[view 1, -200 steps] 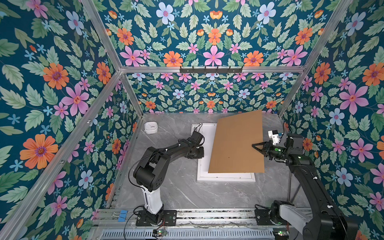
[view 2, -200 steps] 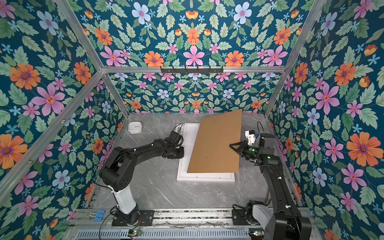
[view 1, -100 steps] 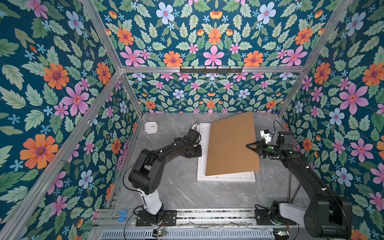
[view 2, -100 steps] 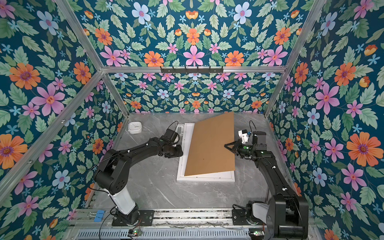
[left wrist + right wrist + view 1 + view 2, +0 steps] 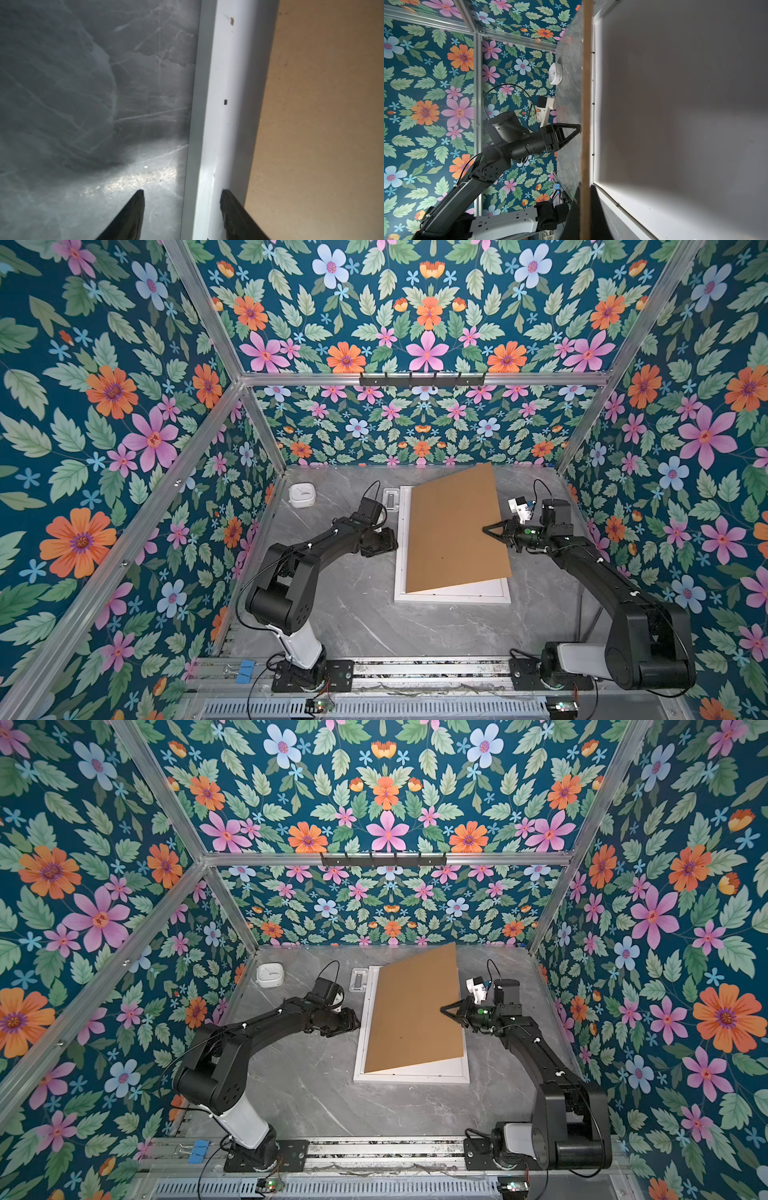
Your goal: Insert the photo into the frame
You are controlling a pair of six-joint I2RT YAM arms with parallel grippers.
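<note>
The backing board's opposite edge is still hovering above the frame, so next my right gripper should bring that edge down inside the frame's left side, then lower the board's raised edge toward the frame's pale hollow (image 5: 481,589) (image 5: 688,132), which is below it, and let go.
The white frame (image 5: 453,598) (image 5: 411,1078) lies flat on the grey table. A brown backing board (image 5: 453,531) (image 5: 415,1011) leans over it, with its left edge hovering just above the frame by the frame's left side and its right edge raised. My right gripper (image 5: 487,529) (image 5: 444,1009) (image 5: 585,187) is shut on that raised edge (image 5: 585,104). My left gripper (image 5: 392,541) (image 5: 356,1021) (image 5: 182,192) is open at the frame's left rim (image 5: 228,104). One finger is over the table and the other over the rim. The photo is hidden. A pale flat surface fills the frame's recess (image 5: 675,124).
A small white device (image 5: 301,494) sits at the back left of the table. A small pale plate (image 5: 390,499) lies by the frame's far left corner. Flowered walls close in three sides. Blue clips (image 5: 243,670) hang on the front rail.
The right gripper has carried the board's raised edge leftward and lower, so the board leans flatter. The left gripper has opened and drawn slightly to the left.
</note>
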